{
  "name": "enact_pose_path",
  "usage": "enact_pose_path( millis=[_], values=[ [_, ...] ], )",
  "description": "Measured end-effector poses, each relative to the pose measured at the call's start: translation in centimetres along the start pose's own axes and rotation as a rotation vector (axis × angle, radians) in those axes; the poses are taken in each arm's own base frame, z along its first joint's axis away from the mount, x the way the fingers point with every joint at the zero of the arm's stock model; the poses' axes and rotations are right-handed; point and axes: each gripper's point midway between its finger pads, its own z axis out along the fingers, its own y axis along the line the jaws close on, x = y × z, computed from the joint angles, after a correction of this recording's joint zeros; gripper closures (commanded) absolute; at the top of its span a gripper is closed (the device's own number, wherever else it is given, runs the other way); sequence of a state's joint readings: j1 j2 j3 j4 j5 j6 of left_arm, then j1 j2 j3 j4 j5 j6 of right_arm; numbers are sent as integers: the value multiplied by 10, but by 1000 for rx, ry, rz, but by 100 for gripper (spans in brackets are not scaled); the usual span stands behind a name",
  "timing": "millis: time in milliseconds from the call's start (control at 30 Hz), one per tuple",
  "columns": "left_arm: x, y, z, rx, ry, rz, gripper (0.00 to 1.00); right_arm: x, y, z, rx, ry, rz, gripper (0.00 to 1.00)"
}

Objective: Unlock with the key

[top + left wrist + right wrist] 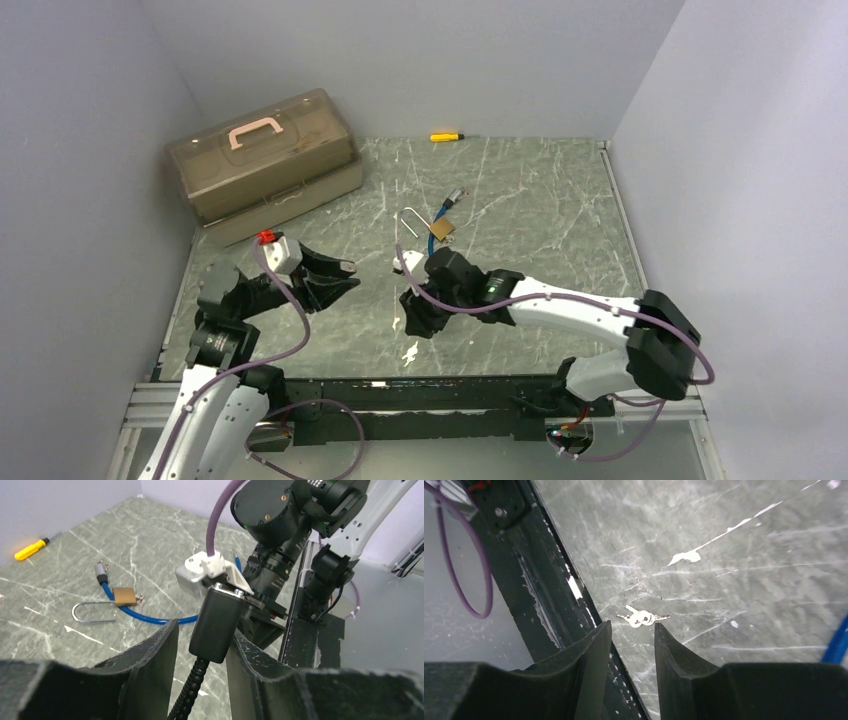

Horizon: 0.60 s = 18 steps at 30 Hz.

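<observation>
I need to move my right gripper down and back toward the table's front bar (549, 610), onto the small key.
A small bunch of silver keys (642, 618) lies flat on the marbled table, just past the tips of my right gripper (631, 626). That gripper is open and points down near the table's front rail (549, 610), with nothing between its fingers. The brass padlock (441, 231) with its long steel shackle (410, 222) lies mid-table on a blue cable (145, 616); it also shows as the padlock (124, 596) in the left wrist view. My left gripper (340, 279) hovers at the left, facing the right arm, with a black block on a ribbed black cord held between its fingers.
A brown translucent toolbox (265, 165) with a pink handle stands at the back left. A yellow screwdriver (446, 136) lies by the back wall. Grey walls close in the left, right and far sides.
</observation>
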<state>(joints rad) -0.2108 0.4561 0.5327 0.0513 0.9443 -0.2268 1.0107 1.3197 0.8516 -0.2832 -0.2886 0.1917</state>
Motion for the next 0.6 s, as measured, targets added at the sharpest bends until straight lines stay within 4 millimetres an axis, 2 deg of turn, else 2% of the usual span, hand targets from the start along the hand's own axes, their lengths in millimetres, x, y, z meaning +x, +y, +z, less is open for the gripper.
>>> enact_pose_path(
  millis=[167,400,600],
  values=[
    [19,9,2,3,64,14,100,21,-3,23,3,83,20,55],
    [22,9,1,19,77,76,100,32,-10,50,18,189,51,53],
    [31,15,1,20,126,120,100,66,-5,66,57,300,63,48]
  ],
)
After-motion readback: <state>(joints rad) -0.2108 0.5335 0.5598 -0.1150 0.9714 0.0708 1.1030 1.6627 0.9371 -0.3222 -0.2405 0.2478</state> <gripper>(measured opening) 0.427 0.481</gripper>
